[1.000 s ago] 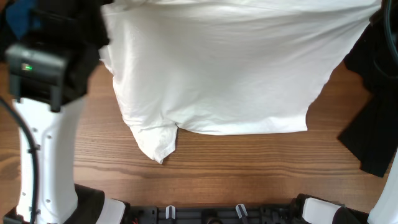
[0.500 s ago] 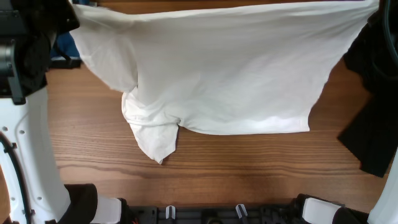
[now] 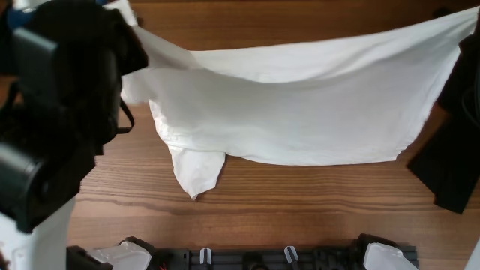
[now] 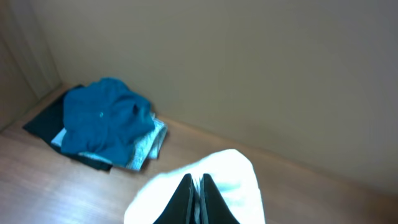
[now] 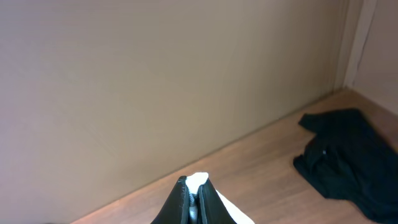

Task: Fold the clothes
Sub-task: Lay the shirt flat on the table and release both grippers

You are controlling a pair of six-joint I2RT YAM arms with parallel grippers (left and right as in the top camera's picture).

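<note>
The white T-shirt hangs above the table, so my left gripper should next go down toward the bare wood by the wall point(image 3: 202, 24) point(image 4: 277, 179), beside the blue garment, and let go of the T-shirt.
The white T-shirt point(image 3: 300, 112) hangs stretched between both arms above the wooden table, its lower edge sagging and one sleeve point(image 3: 196, 171) drooping onto the table at lower left. My left gripper point(image 4: 196, 186) is shut on the shirt's cloth point(image 4: 233, 171); in the overhead view the left arm point(image 3: 64, 97) hides the fingers. My right gripper point(image 5: 193, 186) is shut on a corner of the shirt point(image 5: 198, 179), at the overhead view's top right edge. No lettering shows.
A blue garment on grey and black ones point(image 4: 106, 127) lies by the wall at far left. A black garment point(image 3: 450, 150) lies at the table's right side, also in the right wrist view point(image 5: 345, 152). A wall stands behind the table.
Both arms have lifted the shirt's top edge higher and toward the front; the cloth now sags in a curve. The left arm has swung in large over the left side.
</note>
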